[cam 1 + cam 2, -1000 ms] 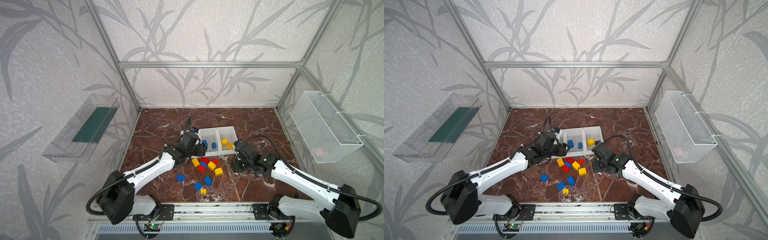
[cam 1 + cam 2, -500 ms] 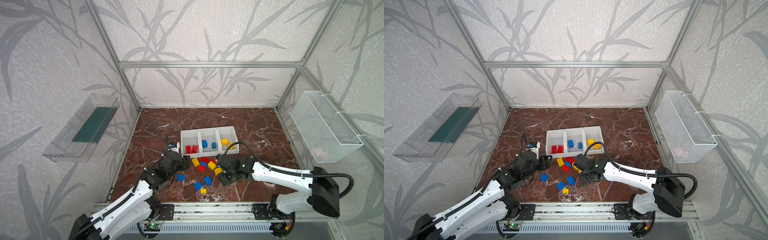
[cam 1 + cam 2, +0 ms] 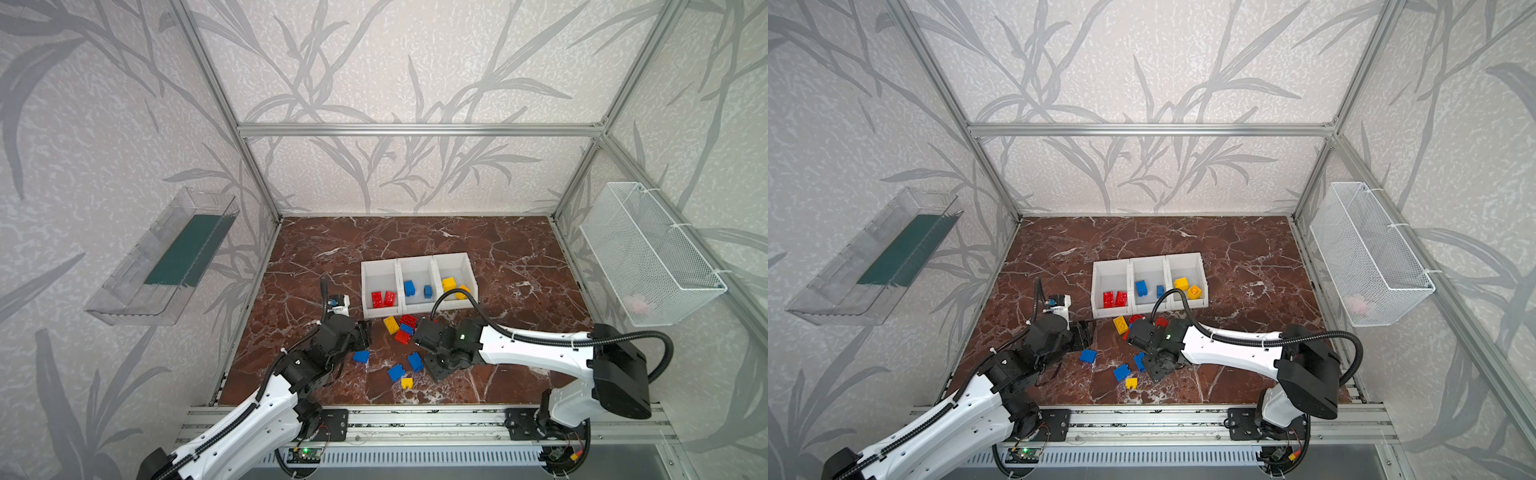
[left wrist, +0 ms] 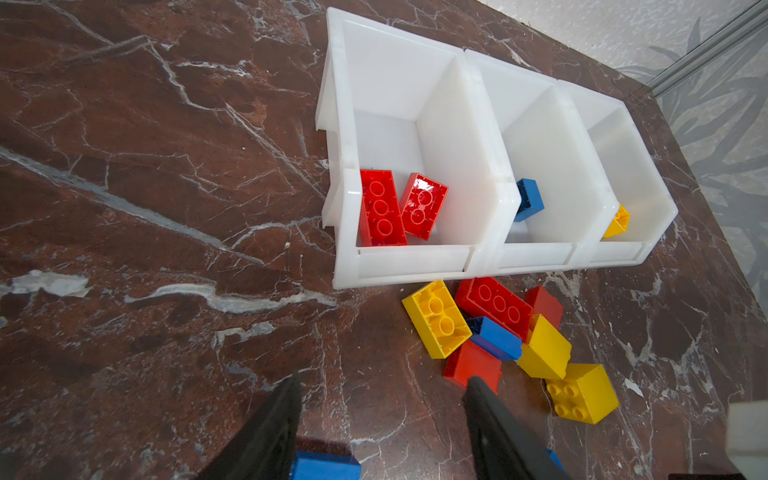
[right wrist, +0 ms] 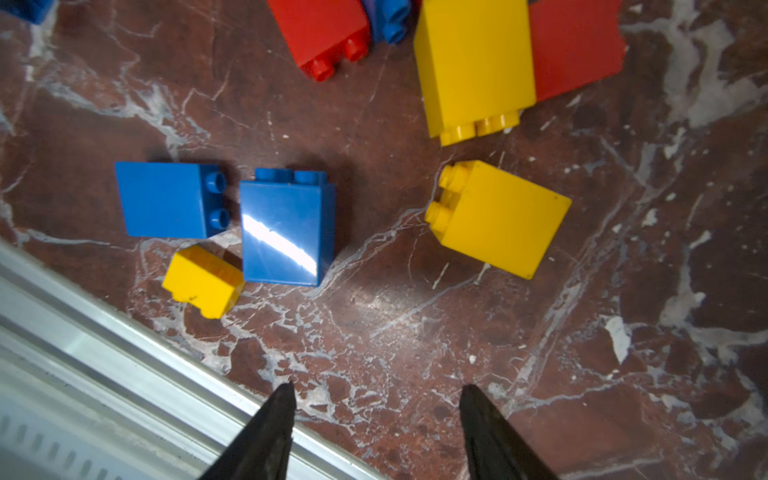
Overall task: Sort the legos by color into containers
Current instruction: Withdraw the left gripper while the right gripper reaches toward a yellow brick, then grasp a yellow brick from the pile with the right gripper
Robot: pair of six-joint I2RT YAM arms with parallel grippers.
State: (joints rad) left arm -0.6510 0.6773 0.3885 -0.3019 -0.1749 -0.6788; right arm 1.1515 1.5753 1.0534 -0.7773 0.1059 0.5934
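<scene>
My right gripper is open and needs to move outward, then down onto the yellow lego beside the pile, as the bare floor around it fits both fingers.
Three joined white containers (image 3: 382,312) (image 4: 411,262) hold two red legos (image 3: 383,299), two blue (image 3: 409,287) and two yellow (image 3: 449,284), one colour per bin. Loose legos lie in front: a mixed pile (image 3: 401,328) (image 4: 494,328), and blue bricks (image 3: 361,356) (image 5: 286,228) and a small yellow one (image 3: 407,382) nearer the front. My left gripper (image 3: 365,334) (image 4: 382,382) hangs open left of the pile, above a blue brick (image 4: 326,465). My right gripper (image 3: 437,372) (image 5: 377,387) points down, open and empty, right of the front blue bricks.
An aluminium rail (image 3: 415,415) (image 5: 104,332) runs along the floor's front edge, close to my right fingertips. A clear tray (image 3: 166,257) hangs on the left wall and a white wire basket (image 3: 648,253) on the right wall.
Both arms pulled back from the containers toward the front. The left gripper left the left bin, which now shows two red bricks. The right gripper swung over the loose bricks and opened wider.
</scene>
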